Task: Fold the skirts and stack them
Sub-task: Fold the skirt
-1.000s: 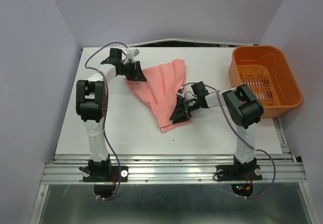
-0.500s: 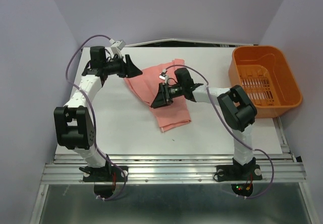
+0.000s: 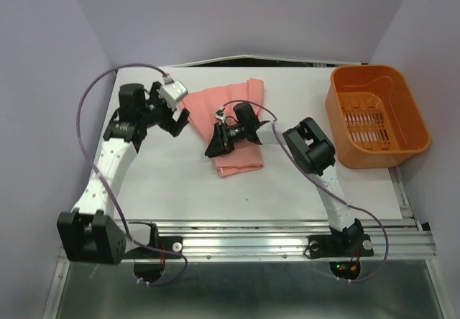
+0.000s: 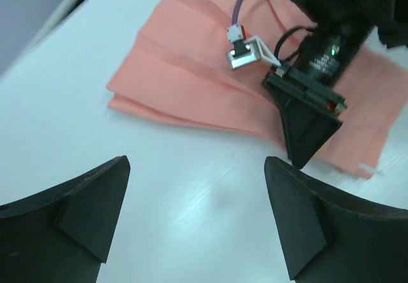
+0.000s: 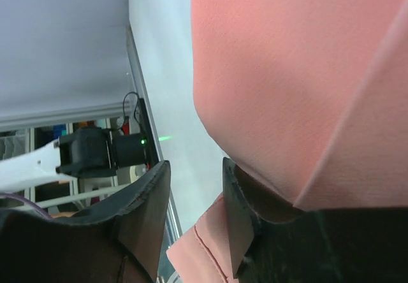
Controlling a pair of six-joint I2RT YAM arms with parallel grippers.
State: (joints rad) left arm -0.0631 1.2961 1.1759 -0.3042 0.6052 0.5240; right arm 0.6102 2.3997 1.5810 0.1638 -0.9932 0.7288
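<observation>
I will next swing my left gripper's fingers back, down and to its right in the top view, to the skirt's loose near edge [image 3: 239, 172] [image 4: 385, 137].
One salmon-pink pleated skirt [image 3: 243, 159] lies folded on the white table [image 3: 180, 182], behind its middle. My left gripper [image 3: 176, 123] hovers just left of the skirt, wide open and empty; in the left wrist view it [image 4: 197, 190] is over bare table with the skirt [image 4: 185, 85] beyond. My right gripper [image 3: 214, 146] sits at the skirt's left edge. In the right wrist view its jaws [image 5: 194, 213] stand apart, with skirt fabric [image 5: 287, 72] draped over the right finger's outer side and a hem fold low in the gap. No other skirts show.
An orange plastic basket [image 3: 365, 70] stands at the table's back right corner. Purple walls close in the table on the left, back and right. The right arm [image 3: 309, 143] reaches leftward across the table's middle.
My left gripper has opened wide and pulled back left off the skirt. My right gripper has swept left across the skirt, which now lies narrower.
</observation>
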